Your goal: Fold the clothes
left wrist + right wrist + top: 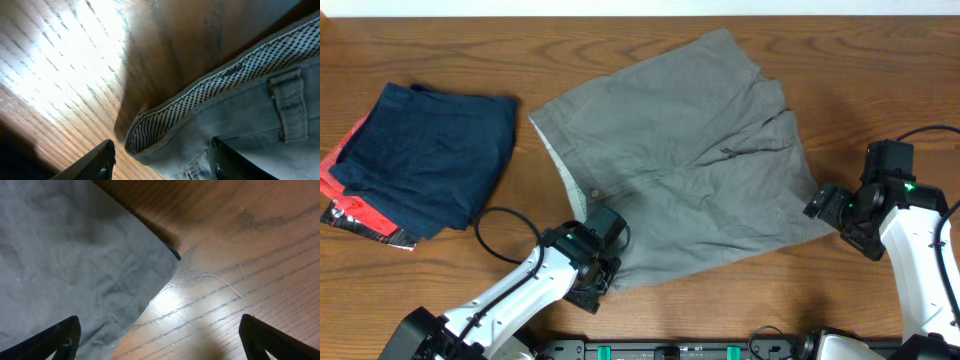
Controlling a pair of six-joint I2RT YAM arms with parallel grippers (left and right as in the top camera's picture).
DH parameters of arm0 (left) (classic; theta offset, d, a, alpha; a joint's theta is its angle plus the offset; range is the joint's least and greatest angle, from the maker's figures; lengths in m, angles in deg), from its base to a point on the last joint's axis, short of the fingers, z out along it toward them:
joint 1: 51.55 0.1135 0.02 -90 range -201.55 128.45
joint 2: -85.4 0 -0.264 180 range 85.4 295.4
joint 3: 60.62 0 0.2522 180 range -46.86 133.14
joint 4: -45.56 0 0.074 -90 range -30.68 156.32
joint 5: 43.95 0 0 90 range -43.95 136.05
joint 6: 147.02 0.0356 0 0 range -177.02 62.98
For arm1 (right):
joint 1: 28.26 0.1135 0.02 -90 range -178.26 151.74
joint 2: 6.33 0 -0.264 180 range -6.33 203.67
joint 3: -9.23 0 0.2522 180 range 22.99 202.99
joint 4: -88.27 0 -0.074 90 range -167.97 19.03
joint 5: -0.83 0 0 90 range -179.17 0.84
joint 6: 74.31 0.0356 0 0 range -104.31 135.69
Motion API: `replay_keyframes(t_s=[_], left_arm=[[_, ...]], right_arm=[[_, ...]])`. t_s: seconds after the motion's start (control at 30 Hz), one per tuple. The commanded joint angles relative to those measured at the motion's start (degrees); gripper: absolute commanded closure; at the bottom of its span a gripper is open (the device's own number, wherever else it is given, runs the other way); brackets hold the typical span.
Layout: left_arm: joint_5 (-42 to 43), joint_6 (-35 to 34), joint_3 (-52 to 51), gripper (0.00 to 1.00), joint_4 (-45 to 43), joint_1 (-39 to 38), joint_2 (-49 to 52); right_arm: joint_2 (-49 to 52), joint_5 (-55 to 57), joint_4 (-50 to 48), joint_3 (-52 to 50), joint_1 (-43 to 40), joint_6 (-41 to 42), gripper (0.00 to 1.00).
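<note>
I need to bring my right gripper down and to the left in the overhead view, onto the shorts' leg hem corner (823, 231) (156, 274), because the hem corner is below the gripper's open fingers.
The grey shorts (690, 160) lie spread on the wooden table, waistband toward the left and front. My left gripper (603, 262) is closing at the front waistband corner; in the left wrist view the patterned waistband lining (210, 95) sits between its fingers (162, 160). My right gripper (823, 205) is open at the shorts' right leg hem corner; in the right wrist view the grey cloth corner (90, 265) lies between its fingers (157, 340) on bare wood.
A folded navy-blue garment (430, 150) lies on a red garment with black edge (350, 205) at the left of the table. A black cable (505, 235) loops by the left arm.
</note>
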Motion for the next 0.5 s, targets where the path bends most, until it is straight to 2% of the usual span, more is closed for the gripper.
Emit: replay_keyframes(t_s=[0.0, 0.03, 0.23, 0.3, 0.4, 0.47], left_arm=[[-3.6, -0.3, -0.4, 0.38, 0.7, -0.2, -0.3], [-4.2, -0.3, -0.4, 0.36, 0.3, -0.2, -0.3], [-5.6, -0.3, -0.6, 0.36, -0.6, -0.3, -0.3], [-5.6, -0.3, -0.9, 0.44, -0.6, -0.3, -0.3], [-5.6, -0.2, -1.3, 0.61, -0.5, -0.2, -0.3], [-5.6, 0.4, -1.3, 0.67, -0.4, -0.2, -0.3]], right_arm=[[0.2, -0.1, 0.0, 0.4, -0.4, 0.0, 0.01], [0.2, -0.1, 0.0, 0.4, -0.4, 0.0, 0.01], [0.2, -0.1, 0.2, 0.4, -0.4, 0.0, 0.01], [0.2, -0.1, 0.3, 0.4, -0.4, 0.0, 0.01], [0.2, -0.1, 0.3, 0.4, -0.4, 0.0, 0.01], [0.2, -0.1, 0.3, 0.4, -0.4, 0.0, 0.01]])
